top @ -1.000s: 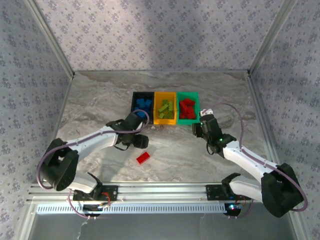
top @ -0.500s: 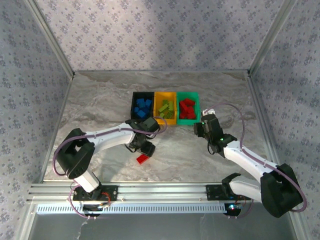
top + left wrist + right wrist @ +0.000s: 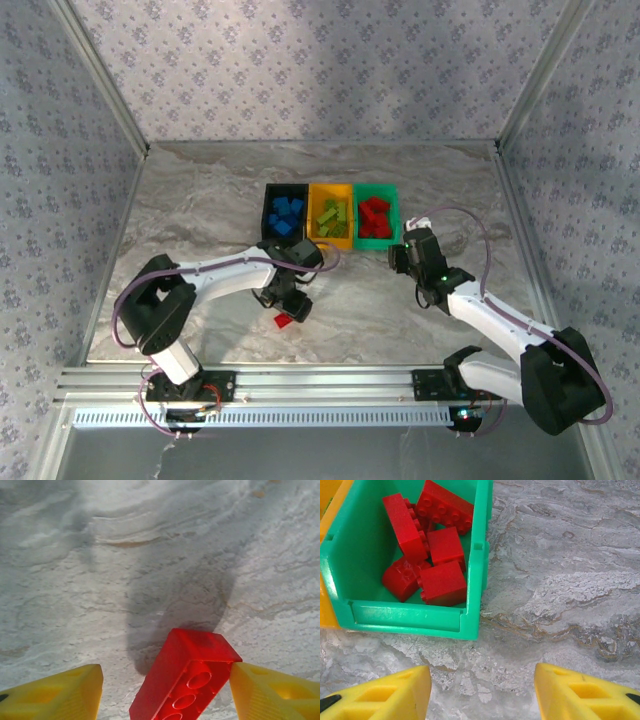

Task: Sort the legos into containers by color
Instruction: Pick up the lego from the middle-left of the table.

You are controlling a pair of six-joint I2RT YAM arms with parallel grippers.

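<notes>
My left gripper lowers around the red lego's long sides next and closes, since the lego lies between the open fingers with one at its corner.
A red lego lies underside up on the marble table, between the yellow fingers of my open left gripper. The right finger touches the brick's corner; the left finger stands apart from it. From above, the left gripper hangs just over that red lego. The three containers stand in a row: black with blue legos, orange-yellow with green legos, green with red legos. My right gripper is open over bare table, just in front of the green bin's near right corner.
Metal frame posts and patterned walls close the table on three sides. A rail carrying both arm bases runs along the near edge. Bare marble lies to the left and right of the bins.
My left arm has swung from beside the black bin toward the near side and come down over the red lego, which has shifted slightly. The right arm has held still.
</notes>
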